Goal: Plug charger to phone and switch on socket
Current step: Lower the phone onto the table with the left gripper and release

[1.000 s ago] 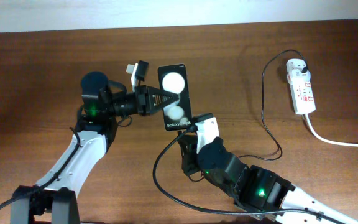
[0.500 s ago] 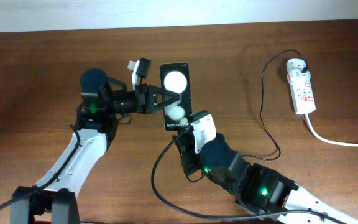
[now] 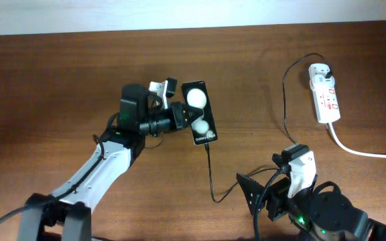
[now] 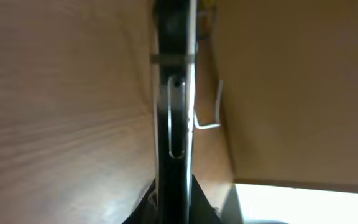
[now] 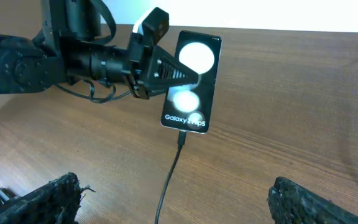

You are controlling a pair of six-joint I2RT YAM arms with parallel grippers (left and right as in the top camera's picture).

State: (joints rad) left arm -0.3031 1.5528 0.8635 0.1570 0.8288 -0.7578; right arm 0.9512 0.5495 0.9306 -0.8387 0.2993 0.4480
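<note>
The left gripper will go down next and let go of the phone on the bare tabletop below that gripper, because the connector tip is seated in the phone (image 3: 200,107).
The black phone (image 3: 200,107) is held off the table, screen up, with my left gripper (image 3: 191,115) shut on its two faces at one long edge. The left wrist view shows the phone (image 4: 174,112) edge-on between the fingers (image 4: 199,204). The charger cable (image 3: 210,173) has its connector tip (image 5: 181,138) seated in the phone's (image 5: 192,81) lower end. It runs down, loops right and climbs to its black plug (image 3: 331,69) in the white socket (image 3: 325,94). My right gripper (image 3: 250,201) stands open, well back from the phone, with the cable (image 5: 168,177) lying between its wide-apart fingers (image 5: 55,200).
A thick white cord (image 3: 367,152) leaves the socket's near end toward the right edge. The brown wooden table (image 3: 59,73) ends at a pale wall along the far side. My left arm (image 3: 99,167) reaches in from the lower left.
My right gripper has opened, let go of the cable at the phone and drawn back to the lower right. My left gripper carried the phone a little to the right.
</note>
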